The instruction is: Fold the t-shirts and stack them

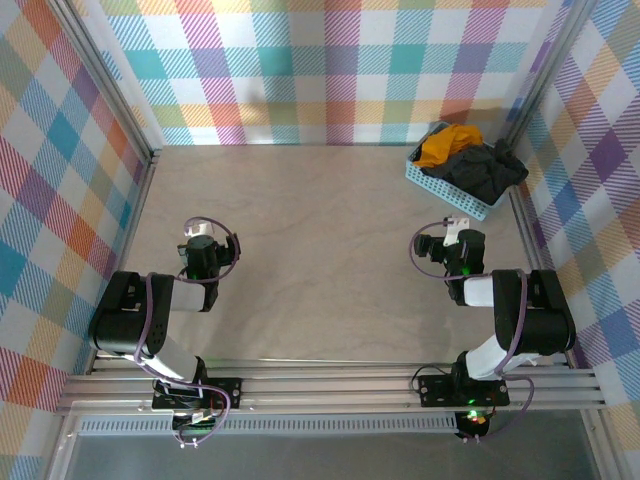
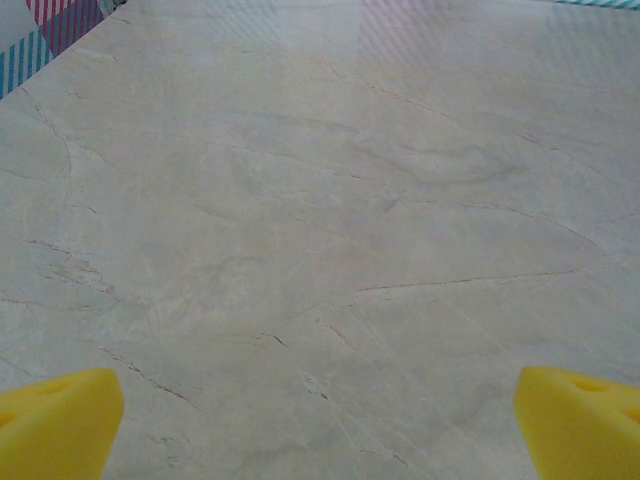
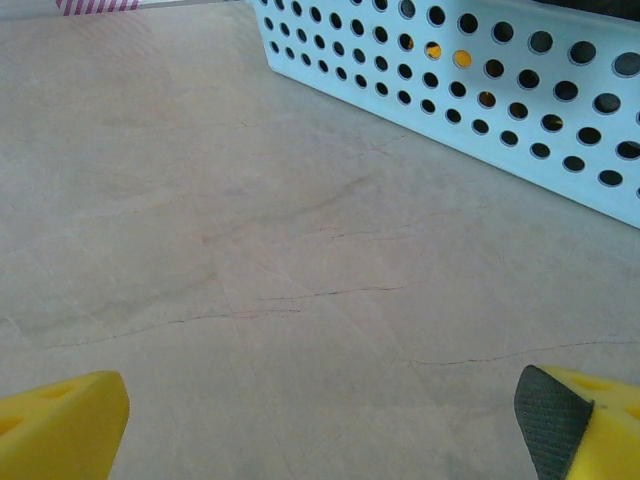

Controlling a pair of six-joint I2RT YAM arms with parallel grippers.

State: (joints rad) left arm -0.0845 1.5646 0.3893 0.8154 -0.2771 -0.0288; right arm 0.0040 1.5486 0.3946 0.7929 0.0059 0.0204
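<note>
The crumpled charcoal-black cloth (image 1: 484,173) lies uncovered on top of the heap, so my right gripper next rises, moves outward over the basket and then lowers onto it.
A mustard-yellow t-shirt (image 1: 447,144) and crumpled charcoal-black t-shirts (image 1: 484,169) are heaped in a light blue basket (image 1: 447,190) at the table's back right. Through the basket's holes in the right wrist view, bits of the yellow t-shirt (image 3: 462,58) show. My left gripper (image 1: 203,231) rests low at the near left, open, with bare table between its yellow fingertips (image 2: 60,420). Near the right side, my right gripper (image 1: 455,226) is open just in front of the basket (image 3: 470,80), nothing between its fingertips (image 3: 575,420).
Plaid walls close in the table (image 1: 320,240) on three sides, with metal posts (image 1: 110,80) at the corners. A metal rail (image 1: 330,385) carrying both arm bases runs along the near edge.
</note>
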